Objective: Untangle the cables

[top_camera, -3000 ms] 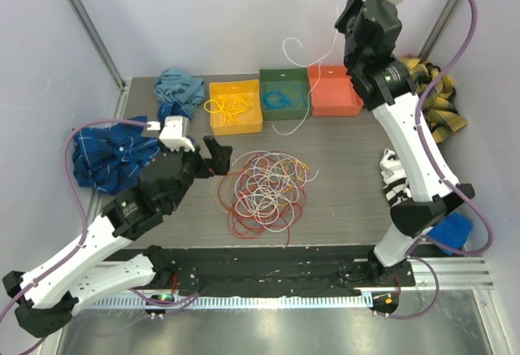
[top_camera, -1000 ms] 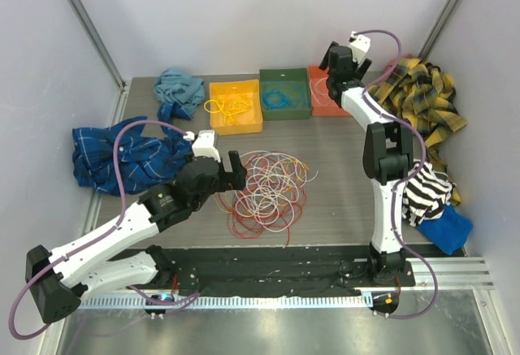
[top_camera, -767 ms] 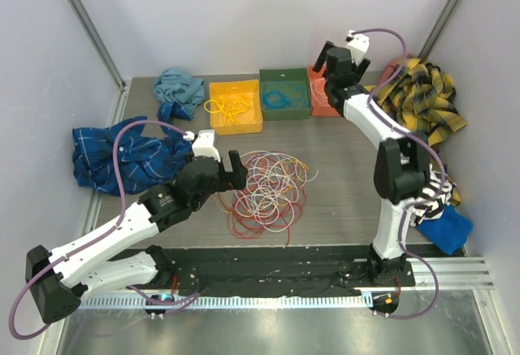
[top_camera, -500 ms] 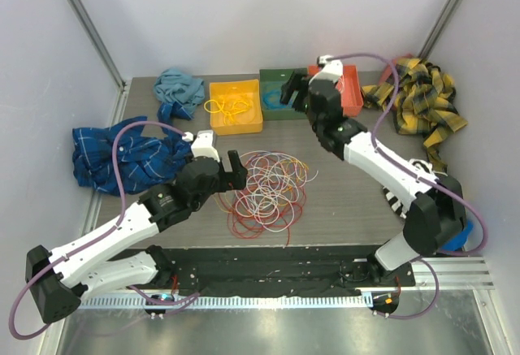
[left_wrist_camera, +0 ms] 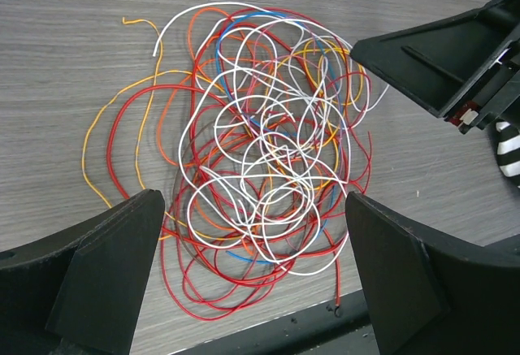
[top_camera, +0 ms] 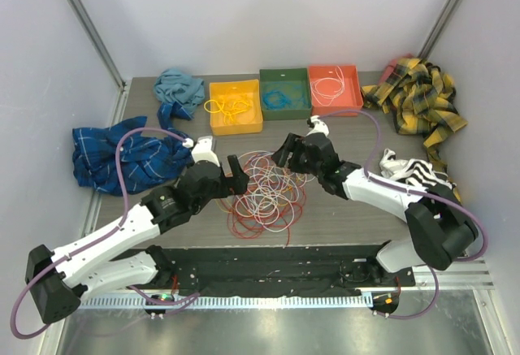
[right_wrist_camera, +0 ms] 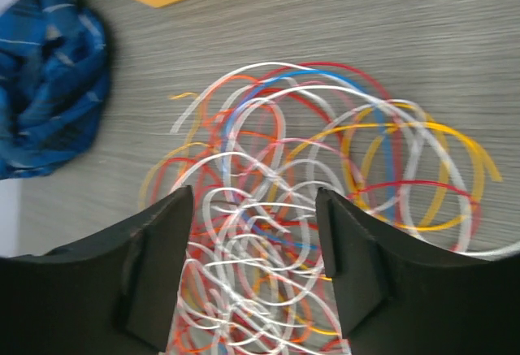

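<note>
My right gripper is moving toward my left gripper next and going down to one piece of white cable [top_camera: 254,174], because loops of white cable lie on top of the pile.
The cables [top_camera: 268,192] lie in one tangled pile of red, white, orange, yellow and blue loops mid-table. My left gripper [top_camera: 231,178] hovers at the pile's left edge, wide open and empty. In the left wrist view its fingers straddle the near part of the cables [left_wrist_camera: 260,176], with the left gripper [left_wrist_camera: 255,233] above them. My right gripper [top_camera: 286,153] hangs low over the pile's upper right edge. In the right wrist view the right gripper [right_wrist_camera: 254,225] stands open over blurred cables [right_wrist_camera: 284,201], nothing between its fingers.
Three bins line the back: yellow bin [top_camera: 236,127] holding yellow wire, green bin [top_camera: 285,113] holding blue wire, red bin [top_camera: 337,110] holding white wire. Blue plaid cloth [top_camera: 122,156] lies left, teal cloth [top_camera: 179,87] back left, yellow plaid cloth [top_camera: 418,99] and striped cloth [top_camera: 414,176] right.
My right arm has swung from the red bin at the back down to the pile's upper right edge, its jaws narrowing. The left arm has come down closer to the pile, wide open.
</note>
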